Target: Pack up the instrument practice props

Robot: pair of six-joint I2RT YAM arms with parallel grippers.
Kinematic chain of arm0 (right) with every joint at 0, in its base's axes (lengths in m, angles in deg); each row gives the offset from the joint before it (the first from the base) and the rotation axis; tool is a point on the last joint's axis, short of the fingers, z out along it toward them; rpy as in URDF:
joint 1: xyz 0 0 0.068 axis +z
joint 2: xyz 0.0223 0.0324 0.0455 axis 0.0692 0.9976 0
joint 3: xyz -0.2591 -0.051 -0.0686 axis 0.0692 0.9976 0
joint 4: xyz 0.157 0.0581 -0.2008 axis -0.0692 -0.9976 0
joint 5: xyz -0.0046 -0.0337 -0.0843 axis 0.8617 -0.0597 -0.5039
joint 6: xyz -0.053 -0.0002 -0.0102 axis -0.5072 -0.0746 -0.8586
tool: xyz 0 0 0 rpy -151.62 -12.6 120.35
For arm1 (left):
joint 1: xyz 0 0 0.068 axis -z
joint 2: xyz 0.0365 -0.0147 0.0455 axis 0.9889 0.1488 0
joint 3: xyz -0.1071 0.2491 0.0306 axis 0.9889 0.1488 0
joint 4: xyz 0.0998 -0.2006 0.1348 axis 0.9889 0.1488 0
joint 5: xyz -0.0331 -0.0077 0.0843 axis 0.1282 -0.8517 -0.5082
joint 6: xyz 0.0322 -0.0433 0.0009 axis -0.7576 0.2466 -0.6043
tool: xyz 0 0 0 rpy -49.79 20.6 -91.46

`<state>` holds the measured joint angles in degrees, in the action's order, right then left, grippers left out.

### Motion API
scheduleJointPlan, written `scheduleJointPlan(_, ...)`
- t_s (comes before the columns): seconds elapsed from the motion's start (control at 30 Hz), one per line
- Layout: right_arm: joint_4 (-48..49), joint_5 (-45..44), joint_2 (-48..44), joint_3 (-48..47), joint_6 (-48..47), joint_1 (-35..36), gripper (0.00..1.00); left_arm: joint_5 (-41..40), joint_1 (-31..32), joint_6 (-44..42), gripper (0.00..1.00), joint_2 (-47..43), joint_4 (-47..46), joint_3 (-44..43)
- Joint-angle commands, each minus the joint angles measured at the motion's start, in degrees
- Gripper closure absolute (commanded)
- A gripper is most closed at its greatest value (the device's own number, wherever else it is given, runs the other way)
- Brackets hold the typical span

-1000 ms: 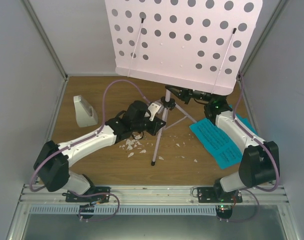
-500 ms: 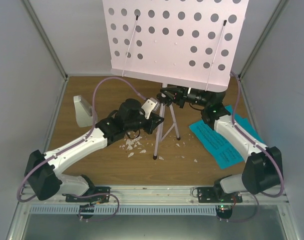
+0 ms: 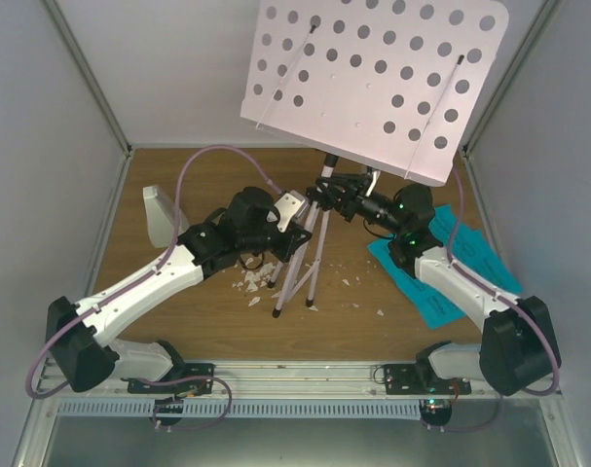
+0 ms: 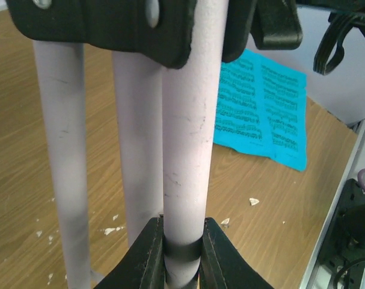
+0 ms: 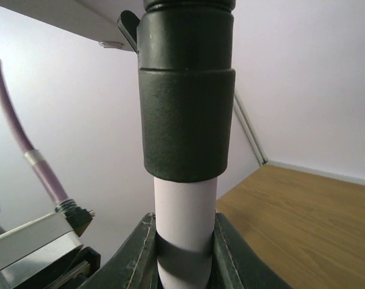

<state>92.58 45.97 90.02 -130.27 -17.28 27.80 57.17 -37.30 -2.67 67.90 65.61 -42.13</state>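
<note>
The stand's legs are folded close together, so my left gripper will next go down and tilt downward, laying the held leg on the crumb-strewn tabletop to release it.
The pale-lilac music stand's perforated plate (image 3: 373,83) tilts above the table, its legs (image 3: 297,268) folded close together. My left gripper (image 3: 300,233) is shut on one stand leg (image 4: 185,150), high on the tube. My right gripper (image 3: 336,195) is shut on the stand's upper pole (image 5: 185,208), just under its black collar (image 5: 185,90). The cyan sheet-music pages (image 3: 441,272) lie flat at the right, partly under my right arm; they also show in the left wrist view (image 4: 260,108). The white pyramid metronome (image 3: 159,214) stands at the left.
White crumbs (image 3: 256,282) are scattered on the wooden table under the stand, with more crumbs (image 3: 380,313) to the right. Grey walls close in the left, back and right sides. A metal rail (image 3: 295,375) runs along the near edge.
The stand's plate has swung to the right and tilted. The legs have drawn closer together and shifted left. Both grippers have kept their hold and moved with it.
</note>
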Motion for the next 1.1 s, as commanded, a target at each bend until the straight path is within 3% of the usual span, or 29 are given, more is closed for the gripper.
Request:
scheduleJointPlan(0.0, 11.3, -5.8, -2.7, 3.3, 5.1, 3.2, 1.0, -6.9, -1.3, 0.3, 1.0, -3.8, -9.4, -6.9)
scheduleJointPlan(0.23, 24.4, -12.9, -0.3, 13.8, 15.0, 3.8, 0.99, -8.7, -1.3, 0.1, 1.0, -4.4, -7.1, -4.2)
scheduleJointPlan(0.67, 31.8, -19.3, 5.5, 22.9, 21.5, 3.8, 0.99, -8.7, -1.3, 1.7, 1.0, -2.2, -10.7, 5.5)
scheduleJointPlan(1.07, 38.1, -23.4, 14.3, 27.1, 26.4, 5.2, 1.0, -9.9, -1.2, 1.0, 1.0, 0.7, -11.9, 8.6)
